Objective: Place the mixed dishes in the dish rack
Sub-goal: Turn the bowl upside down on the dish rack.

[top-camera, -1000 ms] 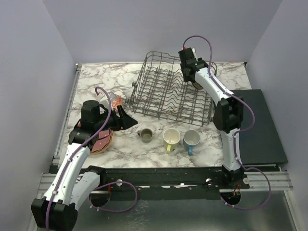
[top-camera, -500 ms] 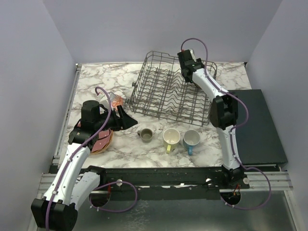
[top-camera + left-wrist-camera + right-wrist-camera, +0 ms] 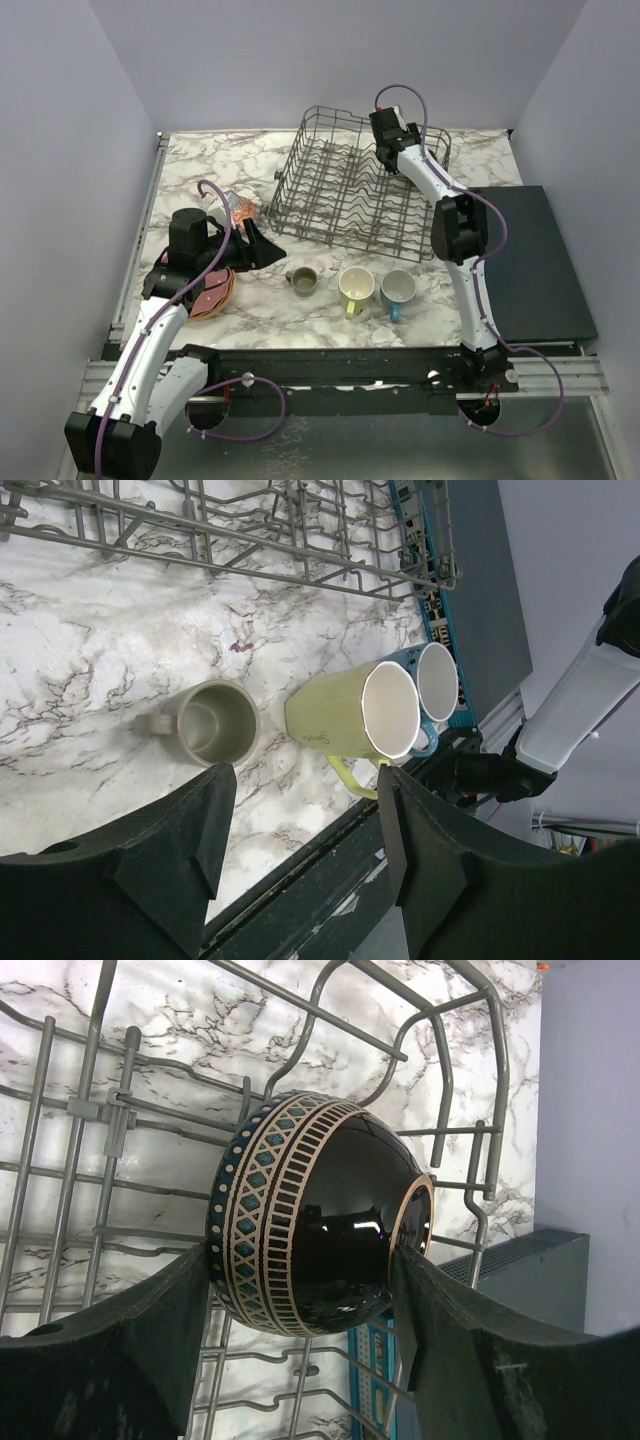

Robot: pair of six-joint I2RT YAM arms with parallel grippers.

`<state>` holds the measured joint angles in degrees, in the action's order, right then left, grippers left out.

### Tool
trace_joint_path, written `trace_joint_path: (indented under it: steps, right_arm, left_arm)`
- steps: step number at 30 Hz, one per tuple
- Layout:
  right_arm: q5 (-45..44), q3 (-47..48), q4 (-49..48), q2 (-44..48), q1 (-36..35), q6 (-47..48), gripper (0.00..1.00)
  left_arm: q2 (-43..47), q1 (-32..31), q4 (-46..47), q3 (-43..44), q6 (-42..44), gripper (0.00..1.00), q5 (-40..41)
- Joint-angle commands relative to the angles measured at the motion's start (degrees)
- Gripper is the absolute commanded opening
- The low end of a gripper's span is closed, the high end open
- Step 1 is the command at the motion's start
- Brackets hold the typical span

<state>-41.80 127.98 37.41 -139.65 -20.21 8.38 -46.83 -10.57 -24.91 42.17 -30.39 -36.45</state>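
Observation:
The sideways bowl goes down a little with my right gripper next, onto the wires at the rack's far corner just below, and is released there.
My right gripper [image 3: 302, 1265] is shut on a glossy dark bowl [image 3: 320, 1210] with a blue-and-cream patterned band, held on its side just above the tines at the far right corner of the grey wire dish rack [image 3: 340, 195]. My left gripper [image 3: 262, 247] hangs open and empty over the table, left of three mugs in a row: grey-beige [image 3: 302, 281], pale yellow [image 3: 356, 286] and blue [image 3: 397, 289]. A stack of plates [image 3: 212, 292] lies under the left arm. A scalloped orange plate [image 3: 243, 210] lies behind it.
A dark flat box [image 3: 535, 265] lies to the right of the rack, close to the right arm. The black frame rail [image 3: 330, 365] runs along the table's near edge. Purple walls close in the table on three sides.
The right arm has carried the bowl a little left and farther back over the rack's far right corner. The left arm and the mugs have not moved.

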Motion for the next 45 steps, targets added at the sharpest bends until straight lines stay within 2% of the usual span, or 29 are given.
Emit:
trace_joint_path:
  steps: [1,22,29,34,45]
  right_arm:
    - [-4.42,2.48,-4.32,-1.03,0.41,3.03,0.40]
    - [-4.45,1.39,-6.08,-4.89,1.05,4.44,0.43]
    - [-4.60,1.22,-6.47,-5.13,1.09,4.52,0.60]
    - [-4.49,1.04,-6.38,-5.16,1.12,4.38,0.67]
    - [-4.22,0.35,-6.21,-4.22,1.10,3.93,0.94]
  left_arm:
    - [0.07,0.20,1.35,-0.82,0.07,0.65,-0.41]
    - [0.07,0.20,1.28,-0.91,0.05,0.65,0.22]
    - [0.27,0.20,1.34,-0.95,-0.02,0.65,0.58]
    - [0.41,0.19,1.34,-0.95,-0.02,0.66,0.66]
    - [0.51,0.20,1.26,-0.91,-0.02,0.68,0.83]
